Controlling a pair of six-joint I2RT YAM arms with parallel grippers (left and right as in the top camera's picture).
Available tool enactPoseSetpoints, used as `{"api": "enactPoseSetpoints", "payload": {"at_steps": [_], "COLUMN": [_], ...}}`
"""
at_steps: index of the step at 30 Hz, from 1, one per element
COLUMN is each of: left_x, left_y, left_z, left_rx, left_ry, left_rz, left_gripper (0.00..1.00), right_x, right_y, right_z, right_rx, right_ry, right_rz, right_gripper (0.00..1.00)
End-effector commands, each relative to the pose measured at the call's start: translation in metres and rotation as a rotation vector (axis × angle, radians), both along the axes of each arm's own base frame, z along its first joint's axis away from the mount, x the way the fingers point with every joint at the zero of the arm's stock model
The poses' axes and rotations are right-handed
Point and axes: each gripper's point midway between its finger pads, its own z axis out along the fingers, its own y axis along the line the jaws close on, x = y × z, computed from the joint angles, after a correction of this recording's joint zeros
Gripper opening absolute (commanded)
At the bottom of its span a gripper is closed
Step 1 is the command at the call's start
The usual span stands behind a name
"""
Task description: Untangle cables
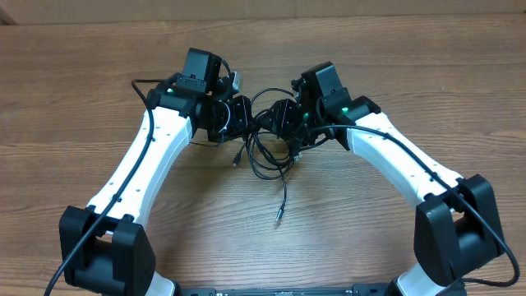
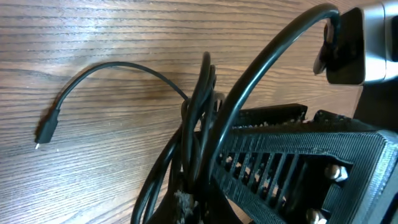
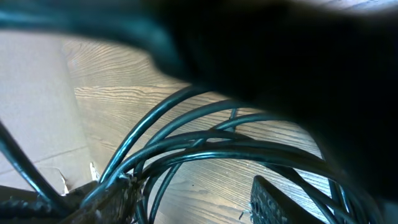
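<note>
Next, my left gripper lowers, draws back to the bare wood by the free plug end and releases the bunch of cords, since that wood lies below it.
The cables [image 1: 265, 146] are a tangle of thin black cords in the middle of the table, between my two grippers. One loose end trails toward the front [image 1: 279, 219]. My left gripper [image 1: 240, 120] is shut on a bunch of strands [image 2: 194, 143] that runs into its jaws [image 2: 191, 208]; one free plug end [image 2: 45, 133] lies on the wood. My right gripper [image 1: 285, 122] faces it across the tangle. In the right wrist view its fingers stand apart [image 3: 186, 202], with cable loops [image 3: 186, 146] bunched against the left finger [image 3: 102, 196] and bare wood in the gap.
The table [image 1: 394, 74] is wood-grain. The right gripper's ribbed finger [image 2: 280, 165] sits right beside the left jaws. A black strand of the held cables [image 2: 267, 56] arcs over the left wrist view. Both white arms [image 1: 140, 160] reach in from the front corners.
</note>
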Motion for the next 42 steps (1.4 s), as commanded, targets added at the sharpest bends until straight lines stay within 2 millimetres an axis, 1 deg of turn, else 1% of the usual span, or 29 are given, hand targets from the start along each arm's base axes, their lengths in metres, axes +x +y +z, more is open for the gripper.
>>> {"api": "enactPoseSetpoints", "payload": {"at_steps": [1, 4, 7, 11, 16, 21, 25, 26, 27, 29, 30, 31, 34, 35, 36, 38, 39, 42], "left_x": [-0.003, -0.007, -0.007, -0.005, -0.005, -0.004, 0.003, 0.004, 0.003, 0.0, -0.003, -0.007, -0.017, -0.021, -0.023, -0.029, -0.034, -0.038], "left_y": [-0.009, -0.006, -0.006, -0.005, -0.004, -0.003, 0.013, 0.015, 0.021, 0.027, 0.033, 0.044, 0.066, 0.076, 0.079, 0.082, 0.082, 0.083], "left_z": [0.009, 0.006, 0.006, 0.005, 0.005, 0.004, 0.007, 0.008, 0.006, 0.004, -0.001, -0.009, -0.023, -0.029, -0.031, -0.043, -0.056, -0.085], "left_rx": [-0.052, -0.041, -0.037, -0.029, -0.021, -0.017, -0.045, -0.052, -0.045, -0.026, 0.009, 0.083, 0.218, 0.282, 0.296, 0.31, 0.31, 0.303], "left_ry": [0.004, 0.018, 0.014, 0.009, 0.004, 0.001, 0.012, 0.008, 0.009, 0.001, 0.004, 0.028, 0.076, 0.097, 0.103, 0.128, 0.147, 0.163], "left_rz": [-0.023, -0.033, -0.033, -0.029, -0.03, -0.03, 0.014, 0.007, 0.006, -0.024, -0.035, -0.016, 0.011, 0.023, 0.025, 0.028, 0.036, 0.081], "left_gripper": [0.04, 0.04, 0.04, 0.04, 0.07, 0.07, 0.04, 0.04, 0.04, 0.06, 0.07, 0.08, 0.07, 0.07, 0.07, 0.1, 0.1, 0.11], "right_x": [-0.001, -0.001, -0.002, -0.005, -0.001, 0.0, 0.001, 0.002, 0.003, 0.003, 0.003, 0.003, 0.004, 0.004, 0.004, 0.004, 0.003, 0.0], "right_y": [0.011, 0.011, 0.009, 0.008, 0.01, 0.009, 0.003, 0.002, 0.002, 0.002, 0.0, -0.001, -0.003, -0.003, -0.003, -0.003, -0.003, 0.002], "right_z": [0.005, 0.003, -0.002, -0.012, -0.032, -0.038, -0.056, -0.06, -0.071, -0.082, -0.09, -0.094, -0.095, -0.095, -0.096, -0.096, -0.095, -0.093], "right_rx": [0.009, -0.009, -0.021, -0.027, -0.034, -0.041, -0.086, -0.095, -0.103, -0.114, -0.129, -0.141, -0.155, -0.158, -0.159, -0.158, -0.156, -0.13], "right_ry": [-0.008, -0.009, -0.002, 0.009, 0.045, 0.049, 0.063, 0.066, 0.079, 0.098, 0.108, 0.107, 0.097, 0.087, 0.089, 0.089, 0.09, 0.102], "right_rz": [0.014, 0.002, -0.003, -0.006, -0.02, -0.03, -0.054, -0.058, -0.057, -0.056, -0.059, -0.06, -0.06, -0.047, -0.046, -0.046, -0.044, -0.024], "right_gripper": [0.57, 0.55, 0.54, 0.54, 0.54, 0.54, 0.53, 0.53, 0.52, 0.5, 0.49, 0.49, 0.48, 0.48, 0.48, 0.48, 0.48, 0.48]}}
